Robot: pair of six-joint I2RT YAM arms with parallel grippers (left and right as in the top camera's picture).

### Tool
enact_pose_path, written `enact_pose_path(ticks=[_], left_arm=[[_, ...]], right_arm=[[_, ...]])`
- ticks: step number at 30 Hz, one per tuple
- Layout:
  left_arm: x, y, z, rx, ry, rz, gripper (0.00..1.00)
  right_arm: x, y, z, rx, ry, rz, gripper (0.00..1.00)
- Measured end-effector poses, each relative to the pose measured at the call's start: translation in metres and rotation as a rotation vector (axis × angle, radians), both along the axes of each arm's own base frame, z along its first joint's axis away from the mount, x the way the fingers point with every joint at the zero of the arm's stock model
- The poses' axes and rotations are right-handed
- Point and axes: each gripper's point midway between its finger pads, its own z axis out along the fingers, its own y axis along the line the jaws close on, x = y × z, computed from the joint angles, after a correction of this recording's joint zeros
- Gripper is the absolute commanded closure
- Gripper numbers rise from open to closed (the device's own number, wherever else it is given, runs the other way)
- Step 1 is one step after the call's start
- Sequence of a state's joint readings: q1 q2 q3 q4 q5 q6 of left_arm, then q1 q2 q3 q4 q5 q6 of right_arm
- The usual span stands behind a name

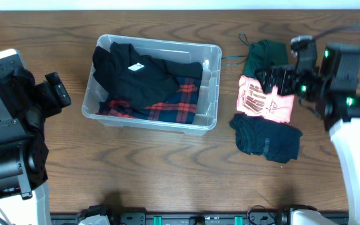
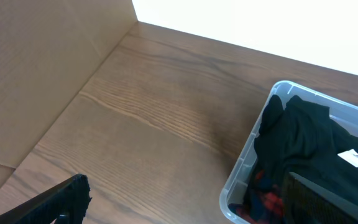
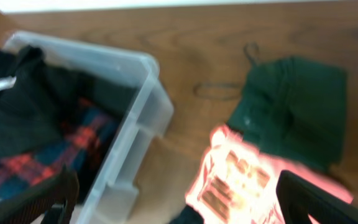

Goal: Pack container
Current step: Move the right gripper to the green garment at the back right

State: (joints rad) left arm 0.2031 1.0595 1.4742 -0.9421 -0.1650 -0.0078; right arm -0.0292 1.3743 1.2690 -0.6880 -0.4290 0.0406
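The dark green garment point(image 1: 264, 55) lies below and outward, so next my right gripper will move outward and down onto the garment to grasp it.
The clear plastic container point(image 1: 212, 74) sits at the table's middle. It holds a black garment with a white tag point(image 1: 136, 74) on top of a red-and-blue plaid one point(image 1: 174, 103). It also shows in the left wrist view point(image 2: 244, 168) and the right wrist view point(image 3: 138, 118). To its right lie a bright pink printed shirt point(image 1: 261, 100), a dark green garment point(image 1: 264, 55) and a folded black garment point(image 1: 267, 139). My right gripper point(image 1: 269, 80) is open and empty above the pink shirt point(image 3: 241, 180). My left gripper point(image 1: 58, 90) is open and empty, left of the container.
A brown cardboard wall point(image 2: 42, 68) stands at the table's far left. The green garment has thin straps point(image 3: 219, 87) trailing toward the container. The table's back edge runs along a white strip point(image 1: 180, 4).
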Motion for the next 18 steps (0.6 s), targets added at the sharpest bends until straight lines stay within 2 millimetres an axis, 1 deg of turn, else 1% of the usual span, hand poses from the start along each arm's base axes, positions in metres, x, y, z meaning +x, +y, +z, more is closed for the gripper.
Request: enact_pose_path(ticks=[2,4,6,8,10,11,13,15,17,18], left_arm=[[0.000,0.000,0.000,0.000,0.001,0.000,0.02],[0.000,0.000,0.000,-0.001,0.001,0.000,0.02],[0.000,0.000,0.000,0.000,0.001,0.000,0.02],[0.000,0.000,0.000,-0.001,0.001,0.000,0.02],[0.000,0.000,0.000,-0.001,0.001,0.000,0.02],[0.000,0.000,0.000,-0.001,0.001,0.000,0.02],[0.000,0.000,0.000,-0.001,0.001,0.000,0.02],[0.000,0.000,0.000,-0.001,0.001,0.000,0.02],[0.000,0.000,0.000,0.000,0.001,0.000,0.02],[0.000,0.000,0.000,-0.001,0.001,0.000,0.02]], right_arm=[[0.015,-0.009,0.002,-0.044,0.033,-0.034,0.01],[0.037,-0.018,0.005,-0.093,0.036,-0.055,0.01],[0.057,-0.022,0.007,-0.119,0.021,-0.050,0.01],[0.078,-0.025,0.005,-0.132,-0.003,-0.041,0.01],[0.093,-0.030,0.000,-0.137,-0.019,-0.049,0.01],[0.102,-0.038,-0.005,-0.132,-0.023,-0.066,0.01],[0.111,-0.052,-0.016,-0.119,-0.010,-0.104,0.01],[0.119,-0.077,-0.033,-0.094,0.023,-0.172,0.01],[0.122,-0.104,-0.054,-0.069,0.077,-0.240,0.01],[0.123,-0.121,-0.070,-0.050,0.115,-0.282,0.01]])
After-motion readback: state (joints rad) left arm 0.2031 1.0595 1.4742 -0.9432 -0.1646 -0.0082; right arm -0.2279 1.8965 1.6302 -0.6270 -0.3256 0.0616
